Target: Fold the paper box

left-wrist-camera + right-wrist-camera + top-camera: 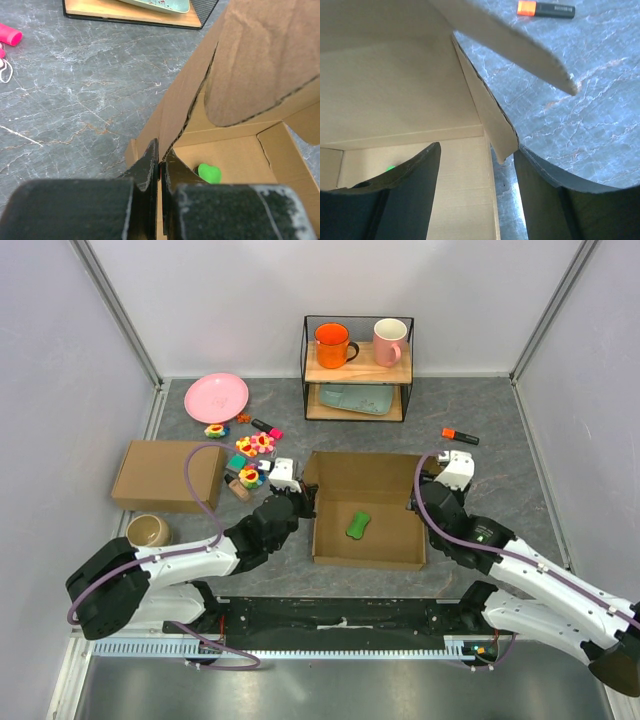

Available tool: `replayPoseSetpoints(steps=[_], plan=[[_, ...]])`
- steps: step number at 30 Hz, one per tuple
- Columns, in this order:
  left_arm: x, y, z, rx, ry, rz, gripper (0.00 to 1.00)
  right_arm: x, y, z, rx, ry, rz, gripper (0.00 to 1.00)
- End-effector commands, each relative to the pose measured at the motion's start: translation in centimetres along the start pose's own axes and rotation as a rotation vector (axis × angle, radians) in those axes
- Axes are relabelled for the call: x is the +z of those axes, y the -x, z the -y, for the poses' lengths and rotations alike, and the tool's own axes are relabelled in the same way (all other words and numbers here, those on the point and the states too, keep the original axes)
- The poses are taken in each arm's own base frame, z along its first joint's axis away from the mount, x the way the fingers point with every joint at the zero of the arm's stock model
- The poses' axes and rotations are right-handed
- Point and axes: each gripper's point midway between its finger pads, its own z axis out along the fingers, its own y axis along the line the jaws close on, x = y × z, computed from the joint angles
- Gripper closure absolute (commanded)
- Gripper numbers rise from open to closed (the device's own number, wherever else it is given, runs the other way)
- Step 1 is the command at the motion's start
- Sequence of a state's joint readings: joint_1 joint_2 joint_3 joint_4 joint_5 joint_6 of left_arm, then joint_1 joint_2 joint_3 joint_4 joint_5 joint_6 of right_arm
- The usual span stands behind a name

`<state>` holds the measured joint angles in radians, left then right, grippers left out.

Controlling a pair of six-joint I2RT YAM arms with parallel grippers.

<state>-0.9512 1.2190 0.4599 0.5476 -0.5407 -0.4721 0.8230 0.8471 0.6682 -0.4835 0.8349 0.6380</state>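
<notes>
The robot's right gripper will next ease outward along the box's side's thin edge and close both fingers, because that edge runs outward between the open fingers.
The paper box lies open in the middle of the table, its walls raised and a small green object inside it. My left gripper is at the box's left wall. In the left wrist view the gripper is shut on the thin edge of that wall, with a lid flap hanging over it. My right gripper is at the right wall. In the right wrist view it is open, straddling the wall, with a side flap between its jaws.
A second, closed cardboard box and a bowl sit at the left. Small toys and a pink plate lie behind my left gripper. A wire shelf with mugs stands at the back. A marker lies at the right.
</notes>
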Motion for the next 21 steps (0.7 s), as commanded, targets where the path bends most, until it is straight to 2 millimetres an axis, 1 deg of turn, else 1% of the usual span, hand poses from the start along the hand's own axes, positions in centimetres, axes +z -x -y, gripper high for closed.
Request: replayPoseSetpoints(steps=[1,5,12,15,21], plan=[[-0.8,-2.6,-1.9,0.142,0.042,-0.095,0.98,-0.9,3.8,-0.2,-0.006,-0.005,0.077,0.32],[-0.8,-2.5,-1.9,0.16,0.039,-0.095,0.98,-0.7,4.8,-0.7,-0.044,-0.012,0.093,0.31],[-0.8,-2.9,-1.7,0.174,0.026,-0.107,0.98,0.1,5.4,-1.0,-0.097,-0.042,0.115,0.32],[-0.7,-2.9,-1.7,0.18,0.023,-0.107,0.98,0.6,5.5,-0.8,-0.124,-0.068,0.115,0.32],[-0.7,-3.1,-1.7,0.188,0.016,-0.113,0.98,1.5,6.2,0.5,-0.145,-0.126,0.132,0.29]])
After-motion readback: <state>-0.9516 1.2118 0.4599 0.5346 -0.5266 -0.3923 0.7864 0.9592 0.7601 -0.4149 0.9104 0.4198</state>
